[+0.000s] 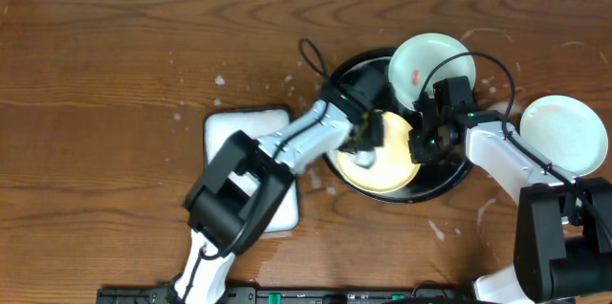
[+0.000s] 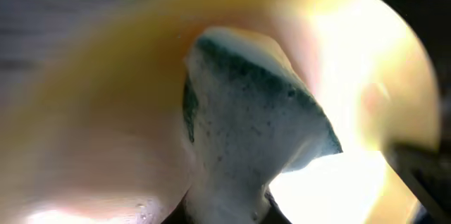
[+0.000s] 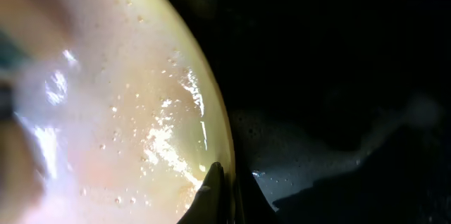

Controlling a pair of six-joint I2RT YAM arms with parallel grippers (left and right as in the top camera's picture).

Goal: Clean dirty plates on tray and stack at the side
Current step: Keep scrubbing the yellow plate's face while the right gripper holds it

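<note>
My left gripper is at the yellow plate (image 1: 387, 162), and foam already wets the plate, so next it should lift off, carry the sponge over the black rectangular tray (image 1: 241, 129) of white foam and open to drop it in from above.
The yellow plate (image 1: 387, 162) lies in the black tray (image 1: 449, 178), wet and foamy. My left gripper (image 1: 366, 138) is shut on a foam-covered green sponge (image 2: 246, 111) and presses it onto that plate's face (image 2: 106, 111). On the plate's right rim my right gripper (image 1: 422, 141) is shut, one finger (image 3: 213, 194) inside the rim and the other outside, over the tray floor (image 3: 338, 76). A mint plate with a red smear (image 1: 427, 67) rests on the tray's far rim. Another pale plate (image 1: 564, 134) sits on the table to the right of the tray.
A white rectangular dish (image 1: 251, 130) stands left of the tray, partly under my left arm. Water drops and foam spots (image 1: 220, 80) dot the wooden table around the tray. Black cables (image 1: 314, 55) arc over the tray's back edge.
</note>
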